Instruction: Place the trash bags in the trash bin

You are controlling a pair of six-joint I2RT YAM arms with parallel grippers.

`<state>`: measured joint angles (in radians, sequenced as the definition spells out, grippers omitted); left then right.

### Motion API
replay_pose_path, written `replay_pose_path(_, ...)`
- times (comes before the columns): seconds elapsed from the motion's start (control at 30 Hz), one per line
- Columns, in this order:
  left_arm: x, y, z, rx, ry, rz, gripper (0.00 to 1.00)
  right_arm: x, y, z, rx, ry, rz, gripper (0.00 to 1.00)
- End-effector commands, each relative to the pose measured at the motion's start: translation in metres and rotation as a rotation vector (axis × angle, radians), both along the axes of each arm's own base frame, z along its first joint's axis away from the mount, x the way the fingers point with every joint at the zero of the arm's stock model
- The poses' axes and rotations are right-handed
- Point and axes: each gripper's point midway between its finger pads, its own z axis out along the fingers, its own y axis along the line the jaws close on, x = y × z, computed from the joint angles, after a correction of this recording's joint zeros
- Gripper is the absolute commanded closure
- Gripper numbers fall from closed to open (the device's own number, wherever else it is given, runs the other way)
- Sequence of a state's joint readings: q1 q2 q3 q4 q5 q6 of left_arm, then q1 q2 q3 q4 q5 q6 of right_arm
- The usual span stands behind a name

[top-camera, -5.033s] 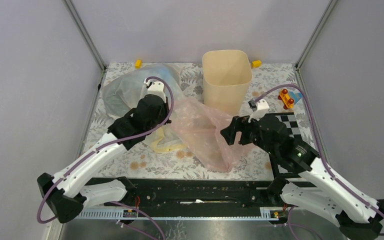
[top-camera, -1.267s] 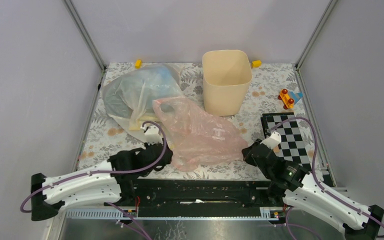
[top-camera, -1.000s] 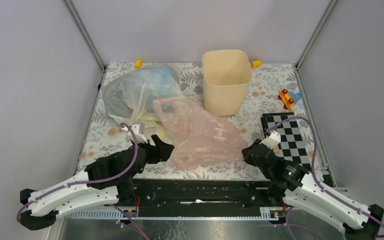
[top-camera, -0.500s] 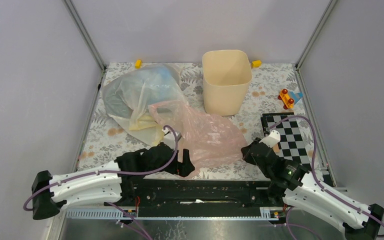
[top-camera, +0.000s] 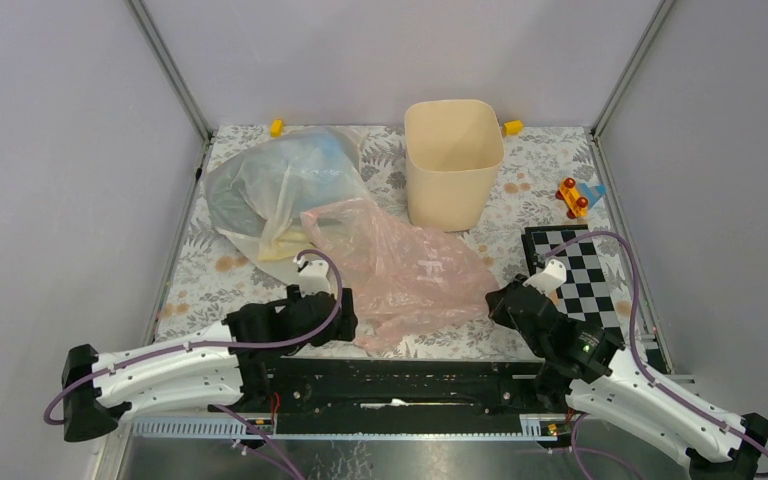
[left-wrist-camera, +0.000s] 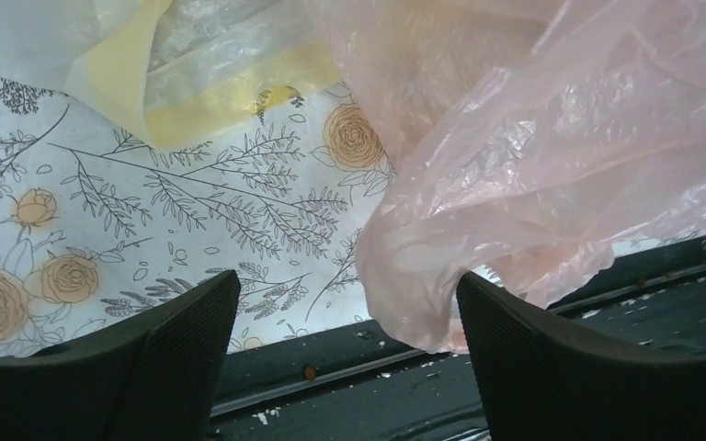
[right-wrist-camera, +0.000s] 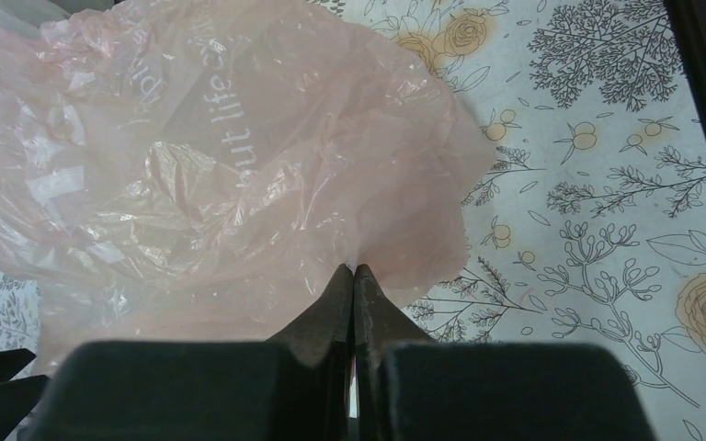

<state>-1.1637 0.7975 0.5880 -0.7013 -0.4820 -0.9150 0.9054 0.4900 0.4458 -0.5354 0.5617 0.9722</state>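
My left gripper lowers slightly at the pink bag's near corner next, then closes, since a fold of the bag lies just below its open fingers.
The pale pink trash bag lies crumpled on the flowered table between my two arms. My right gripper is shut on its right edge, the film pinched at the tips. My left gripper stands open at the bag's near left corner. A fold of the pink bag lies just below the left fingers, near the right one. A bluish-clear bag and a pale yellow bag lie at the back left. The cream trash bin stands upright behind the pink bag.
A black-and-white checkerboard lies at the right, with a red and blue toy behind it. Small yellow blocks sit at the back edge. A black rail runs along the table's front; walls close in both sides.
My left gripper has come down toward the table's front and opened. The pink bag has shifted slightly. The right arm has come down and its gripper has closed.
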Motion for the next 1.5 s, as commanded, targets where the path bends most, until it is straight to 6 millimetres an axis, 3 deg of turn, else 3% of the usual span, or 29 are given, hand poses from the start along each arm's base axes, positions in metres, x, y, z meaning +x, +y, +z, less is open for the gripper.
replay_pose_path(0.0,0.005,-0.01,0.03,-0.11,-0.039,0.015,0.05,0.005,-0.005,0.019,0.006,-0.05,-0.032,1.0)
replay_pose_path(0.1,-0.014,-0.041,0.036,-0.225,-0.003,-0.164,0.01,0.006,-0.005,0.019,0.005,-0.048,-0.035,1.0)
replay_pose_path(0.17,-0.02,-0.049,0.033,-0.258,0.02,-0.199,0.01,0.006,-0.005,0.019,0.002,-0.045,-0.034,1.0)
replay_pose_path(0.47,-0.029,-0.056,0.002,-0.219,0.098,-0.229,0.08,0.007,-0.004,0.022,0.007,-0.05,-0.034,1.0)
replay_pose_path(0.53,-0.027,-0.053,-0.007,-0.179,0.11,-0.208,0.14,0.007,-0.005,0.022,0.007,-0.051,-0.035,1.0)
replay_pose_path(0.6,-0.02,-0.042,-0.014,-0.114,0.1,-0.153,0.34,0.007,-0.005,0.022,0.003,-0.049,-0.035,1.0)
replay_pose_path(0.73,0.001,-0.008,-0.023,0.045,0.039,0.006,0.93,0.007,-0.005,0.024,0.001,-0.054,-0.032,1.0)
replay_pose_path(0.77,0.004,-0.003,-0.021,0.061,0.025,0.035,1.0,0.007,-0.006,0.025,-0.001,-0.058,-0.034,1.0)
replay_pose_path(0.8,0.008,0.001,-0.019,0.066,0.011,0.06,1.0,0.007,-0.008,0.026,-0.007,-0.061,-0.038,1.0)
replay_pose_path(1.07,0.021,0.025,0.008,0.014,-0.098,0.193,1.0,0.007,-0.039,0.047,-0.099,-0.089,-0.128,1.0)
replay_pose_path(1.2,0.022,0.015,0.03,-0.093,-0.135,0.151,1.0,0.009,-0.031,0.057,-0.084,-0.114,-0.089,1.0)
replay_pose_path(1.3,0.017,-0.005,0.06,-0.189,-0.156,0.047,1.0,0.011,-0.015,0.073,-0.082,-0.132,-0.002,1.0)
replay_pose_path(1.37,0.016,-0.012,0.091,-0.234,-0.181,-0.004,1.0,0.013,-0.008,0.093,-0.095,-0.145,0.04,1.0)
replay_pose_path(1.47,0.018,-0.011,0.148,-0.25,-0.247,-0.04,1.0,0.018,0.002,0.139,-0.078,-0.201,0.077,1.0)
